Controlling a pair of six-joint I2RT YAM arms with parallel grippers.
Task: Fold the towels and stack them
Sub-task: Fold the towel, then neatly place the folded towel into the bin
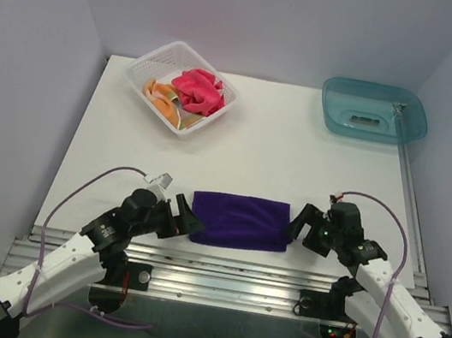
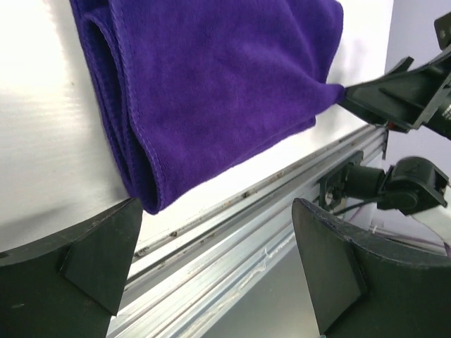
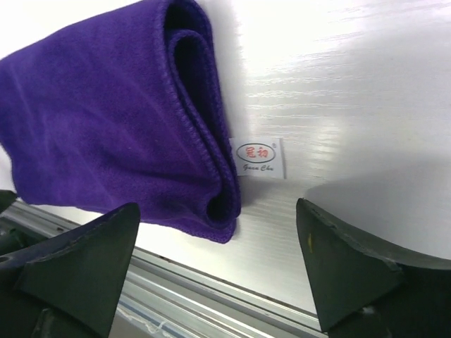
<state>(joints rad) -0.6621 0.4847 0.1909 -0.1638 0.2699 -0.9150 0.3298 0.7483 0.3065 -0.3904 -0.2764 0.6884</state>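
The right gripper moves down toward the left in the top view next and closes on the towel's rolled edge by the white label, where the folded layers meet.
The deep purple towel (image 1: 241, 220) lies folded into a long strip near the table's front edge. My left gripper (image 1: 189, 224) is open at its left end; the fold (image 2: 211, 91) lies just past its spread fingers, apart from them. My right gripper (image 1: 294, 224) is open at the right end, where the rolled edge (image 3: 127, 141) and a white label (image 3: 259, 158) show. The hot pink towel (image 1: 198, 90) and the pale orange towel (image 1: 163, 96) lie crumpled in the white mesh basket (image 1: 150, 63) at the back left.
A teal plastic tray (image 1: 375, 111) stands at the back right. A metal rail (image 1: 227, 266) runs along the table's front edge, right below the purple towel. Purple-grey walls close in the table on three sides.
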